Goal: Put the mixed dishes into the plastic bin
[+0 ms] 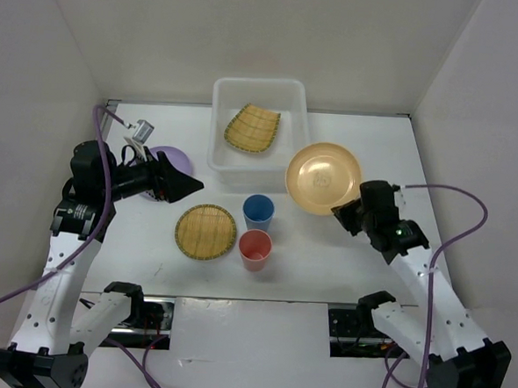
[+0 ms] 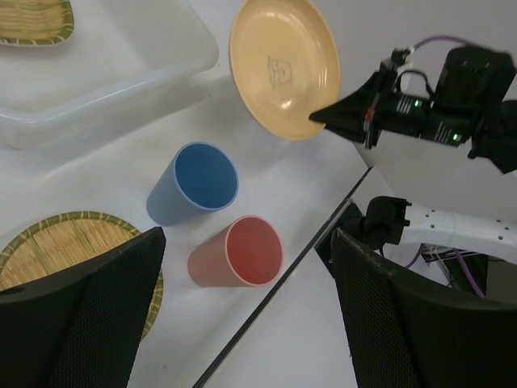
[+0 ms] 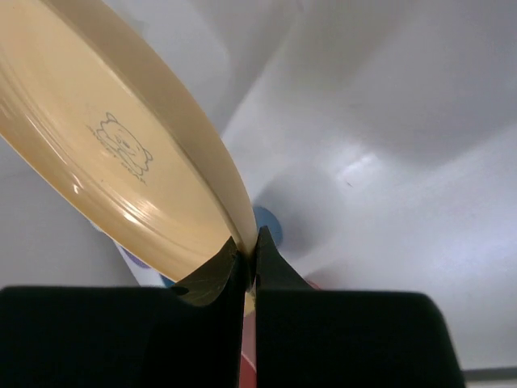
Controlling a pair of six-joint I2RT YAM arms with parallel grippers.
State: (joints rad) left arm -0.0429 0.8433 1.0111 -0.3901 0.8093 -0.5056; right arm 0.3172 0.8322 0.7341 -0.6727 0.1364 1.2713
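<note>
The pale orange plate (image 1: 323, 177) still hangs beside the bin. So my right gripper moves outward over the plastic bin next, then down toward the woven plate inside.
My right gripper (image 1: 344, 208) is shut on the rim of the pale orange plate (image 1: 323, 177) and holds it tilted in the air just right of the plastic bin (image 1: 219, 121); the right wrist view shows the pinch (image 3: 246, 255) on the plate (image 3: 121, 145). One woven plate (image 1: 252, 128) lies in the bin. The other woven plate (image 1: 206, 231), the blue cup (image 1: 258, 211) and the red cup (image 1: 255, 249) stand on the table. My left gripper (image 1: 189, 185) is open and empty, hovering over the partly hidden lavender plate (image 1: 177, 161).
The left wrist view shows the blue cup (image 2: 198, 182), the red cup (image 2: 242, 252), the woven plate (image 2: 65, 242), the bin's corner (image 2: 121, 81) and the held orange plate (image 2: 279, 65). White walls enclose the table on three sides. The table's front edge (image 1: 261, 300) lies just below the red cup.
</note>
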